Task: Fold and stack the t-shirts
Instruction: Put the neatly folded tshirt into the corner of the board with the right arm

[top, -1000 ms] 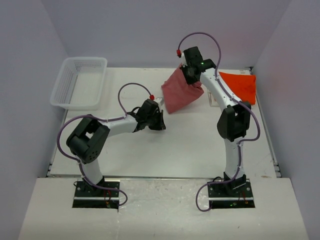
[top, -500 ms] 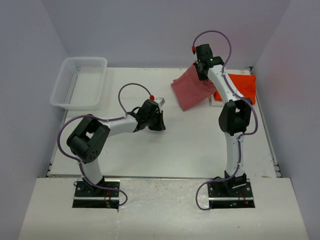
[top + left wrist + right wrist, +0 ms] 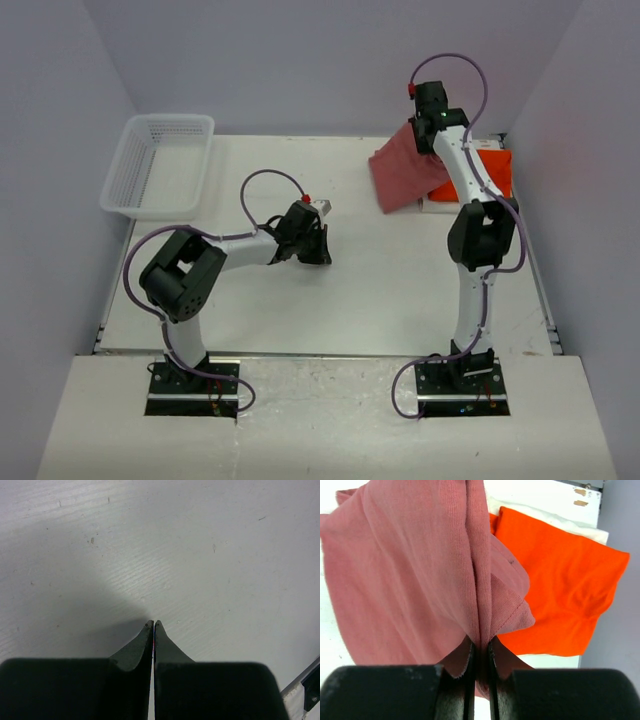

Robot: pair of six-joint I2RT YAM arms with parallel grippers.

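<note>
The rose-red shirt covers only part of the orange shirt, so next my right gripper will move it to the right in the top view, then lower it over the orange shirt (image 3: pixel 560 585) to let go.
My right gripper (image 3: pixel 427 128) is shut on the folded dusty rose-red t-shirt (image 3: pixel 405 177) and holds it in the air at the back right, partly over the orange t-shirt (image 3: pixel 484 173). In the right wrist view the rose-red shirt (image 3: pixel 415 570) hangs pinched between my fingers (image 3: pixel 481 652), and the orange shirt (image 3: pixel 560 585) lies folded below on a white shirt (image 3: pixel 585 527), of which only an edge shows. My left gripper (image 3: pixel 313 245) is shut and empty over bare table at the middle; its jaws (image 3: pixel 153 625) meet tip to tip.
A white plastic mesh basket (image 3: pixel 160 165) stands at the back left. The table's right edge (image 3: pixel 535 270) runs close beside the shirt stack. White walls close in the back and both sides.
My right gripper has carried the rose-red shirt a short way to the right and slightly back, from just left of the orange shirt to partly over it. The left arm has barely moved.
</note>
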